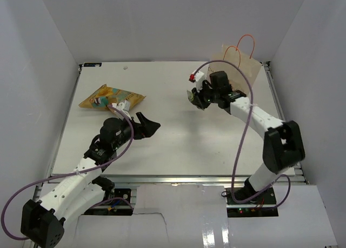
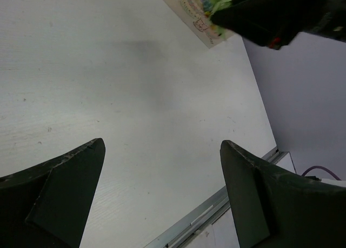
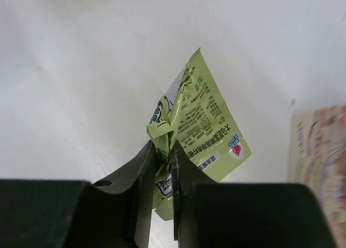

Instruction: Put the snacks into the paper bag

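I need to move my right gripper up and to the right in the top view next, over the paper bag's opening [image 1: 241,58], because the packet is hanging beside the bag.
My right gripper [image 3: 163,151] is shut on a small green packet [image 3: 203,126], crumpled between the fingers and held above the table. In the top view it [image 1: 197,96] hangs left of the cream paper bag [image 1: 238,59] with orange loop handles at the back right. A corner of the bag also shows in the right wrist view [image 3: 321,151] and the left wrist view [image 2: 194,7]. My left gripper [image 1: 148,124] is open and empty over the table's middle left. The large yellow-orange chip bag [image 1: 111,96] lies behind it at the left, with a teal design printed on it. Other snacks are out of view.
White walls enclose the table on three sides. The table's metal front edge [image 2: 200,218] lies below my left gripper. A purple cable [image 1: 243,124] loops along the right arm.
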Robot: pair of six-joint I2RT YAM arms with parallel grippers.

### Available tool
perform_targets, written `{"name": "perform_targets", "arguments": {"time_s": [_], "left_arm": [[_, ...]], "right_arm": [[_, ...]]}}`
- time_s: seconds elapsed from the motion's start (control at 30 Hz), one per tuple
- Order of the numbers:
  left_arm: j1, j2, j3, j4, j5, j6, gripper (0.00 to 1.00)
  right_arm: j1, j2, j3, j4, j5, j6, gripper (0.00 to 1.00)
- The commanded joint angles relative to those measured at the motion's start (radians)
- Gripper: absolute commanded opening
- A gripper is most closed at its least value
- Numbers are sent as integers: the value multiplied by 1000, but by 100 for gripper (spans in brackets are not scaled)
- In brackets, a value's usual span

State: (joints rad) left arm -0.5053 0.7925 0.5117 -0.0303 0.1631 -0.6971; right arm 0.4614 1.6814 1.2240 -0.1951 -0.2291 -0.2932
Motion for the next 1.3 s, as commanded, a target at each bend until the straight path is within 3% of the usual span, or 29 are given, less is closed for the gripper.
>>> {"name": "perform_targets", "arguments": {"time_s": [0.0,0.2,0.27,0.43,0.63,0.83,0.93,0.97,1.07,1.13,1.17,1.27], "left_arm": [[7,-29,-19,23,3,18,98],[7,-22,-24,59,15,27,98],[7,-21,-22,59,16,28,98],[7,-30,-24,59,18,28,98],[7,-47,-30,44,7,21,98],[7,-26,-1,-12,-59,-21,98],[7,0,54,-118,-147,-111,98],[5,22,73,-155,-240,-142,98],[11,53,134,-229,-318,-179,98],[14,68,163,-287,-367,-191,98],[27,92,203,-319,-422,-217,98],[107,148,298,-457,-468,-283,98]], "right_arm": [[-62,-210,46,-13,-463,-181,8],[-243,-259,303,-87,-806,-71,8],[-324,-246,448,-76,-829,-14,8],[-516,-169,586,204,-865,366,8],[-665,-75,553,396,-888,592,8],[-673,-34,460,274,-885,450,8],[-673,-22,433,215,-834,376,8],[-672,-12,431,179,-819,335,8],[-676,11,436,109,-767,298,14],[-682,18,442,92,-756,264,25],[-684,24,446,74,-750,253,37],[-687,28,477,30,-731,227,53]]}}
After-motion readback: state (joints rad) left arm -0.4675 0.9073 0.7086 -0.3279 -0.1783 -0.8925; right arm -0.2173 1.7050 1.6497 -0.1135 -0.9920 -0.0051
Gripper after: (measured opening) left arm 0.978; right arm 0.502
